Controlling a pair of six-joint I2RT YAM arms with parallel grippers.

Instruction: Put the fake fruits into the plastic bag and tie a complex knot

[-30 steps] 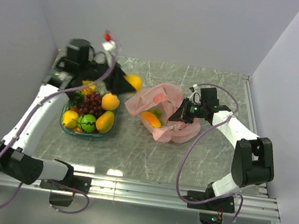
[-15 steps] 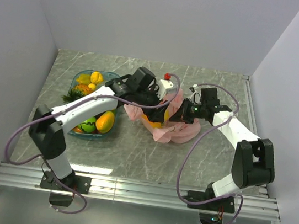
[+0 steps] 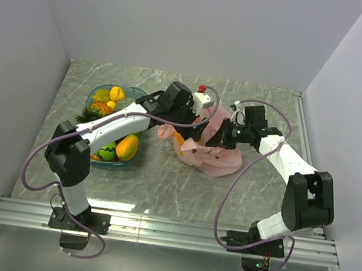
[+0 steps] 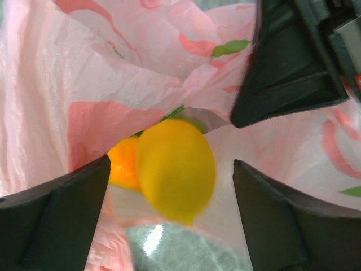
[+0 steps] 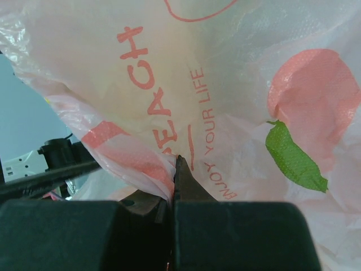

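Note:
My left gripper moves off the bag's opening and down over the tray's edge nearest the bag next, since the yellow fruit is free of its fingers.
The pink plastic bag lies mid-table, mouth facing left. My left gripper hangs over that mouth, open. In the left wrist view a yellow fruit sits blurred between the spread fingers, touching neither. An orange fruit lies behind it inside the bag. My right gripper is shut on the bag's far rim. In the right wrist view the plastic is pinched between its jaws. More fake fruits stay in the tray: a mango, a small watermelon and yellow pieces. No knot shows.
The clear teal tray stands at the left, and my left arm crosses over it. The right gripper's black body is close to the right of the left gripper. Walls enclose the table at the back and both sides.
My left arm swung from above the tray over to the bag's mouth carrying the yellow fruit. Its jaws then widened and let the fruit go. The right gripper kept its hold.

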